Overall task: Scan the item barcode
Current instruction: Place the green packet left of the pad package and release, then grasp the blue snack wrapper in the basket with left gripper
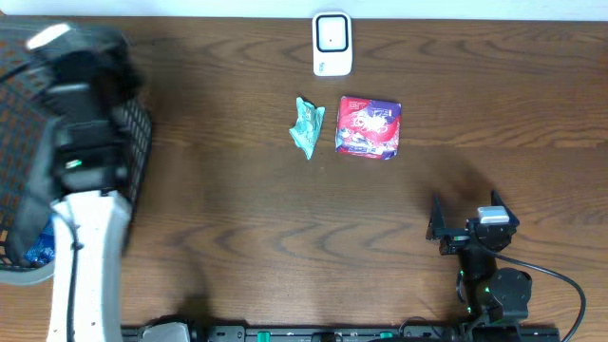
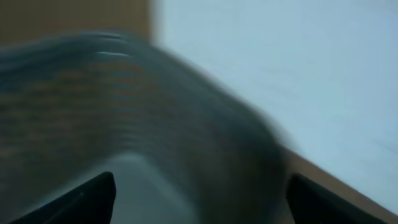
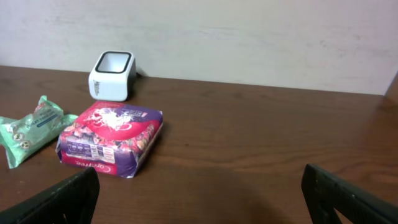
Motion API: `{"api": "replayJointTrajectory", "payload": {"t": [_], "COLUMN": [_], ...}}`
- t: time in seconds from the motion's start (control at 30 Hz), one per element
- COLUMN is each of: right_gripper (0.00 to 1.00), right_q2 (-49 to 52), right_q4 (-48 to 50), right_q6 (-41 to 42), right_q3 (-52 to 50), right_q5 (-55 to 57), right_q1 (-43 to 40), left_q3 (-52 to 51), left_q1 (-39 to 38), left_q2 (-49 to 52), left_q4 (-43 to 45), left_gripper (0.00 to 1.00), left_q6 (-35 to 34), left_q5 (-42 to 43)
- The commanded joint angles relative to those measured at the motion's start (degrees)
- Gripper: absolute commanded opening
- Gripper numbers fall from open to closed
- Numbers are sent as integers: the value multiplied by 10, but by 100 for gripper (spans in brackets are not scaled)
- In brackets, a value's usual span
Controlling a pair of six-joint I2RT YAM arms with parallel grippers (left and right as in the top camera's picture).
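Observation:
My left gripper moves back toward the basket's near end next, then tips downward and lowers onto the blue packet (image 1: 41,248), since my fingers hang beyond it.
A red and purple package (image 1: 369,126) lies flat at the table's middle back, with a green packet (image 1: 307,125) just left of it. Behind them stands the white scanner (image 1: 332,44). The right wrist view shows the package (image 3: 111,138), the green packet (image 3: 32,127) and the scanner (image 3: 112,75) ahead. My right gripper (image 3: 199,199) is open and empty, well short of the package, near the front right (image 1: 467,213). My left gripper (image 2: 202,199) is open over the basket with nothing between its fingers; that view is blurred.
A dark mesh basket (image 1: 139,133) stands at the left edge of the table, with the left arm (image 1: 87,142) over it and something blue (image 1: 38,249) inside. The basket's wall (image 2: 93,106) fills the left and lower part of the left wrist view.

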Motion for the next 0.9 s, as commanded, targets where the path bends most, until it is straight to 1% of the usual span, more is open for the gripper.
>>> {"api": "replayJointTrajectory", "payload": {"t": [0.0, 0.13, 0.23, 0.3, 0.43, 0.57, 0.63, 0.7, 0.77, 0.87], "right_gripper": [99, 99, 99, 99, 99, 99, 99, 99, 99, 99], "right_q2": [-1, -1, -1, -1, -1, -1, -1, -1, -1, -1], "right_q4": [-3, -3, -3, -3, -2, -3, -3, -3, -3, -3], "right_q6": [-7, -7, -7, -7, -7, -7, -7, -7, -7, -7], "right_q3": [-1, -1, -1, -1, -1, -1, -1, -1, -1, -1], "right_q5": [1, 1, 1, 1, 1, 1, 1, 1, 1, 1], "right_q1": [-4, -4, -4, -4, -4, -4, -4, -4, -4, -4], "left_q3": [8, 8, 7, 7, 7, 7, 7, 3, 0, 0], "left_q1": [95, 176, 222, 248, 293, 312, 312, 312, 312, 312], "left_q2": [-14, -12, -3, 7, 43, 89, 111, 134, 157, 191], "left_q4": [-31, -77, -118, -151, -219, -276, -292, -293, -291, -276], "left_gripper": [88, 88, 88, 88, 88, 87, 88, 88, 88, 88], "left_q6": [32, 32, 32, 33, 58, 58, 58, 66, 92, 97], "left_q5": [-34, -5, 10, 13, 13, 20, 47, 96, 127, 128]}}
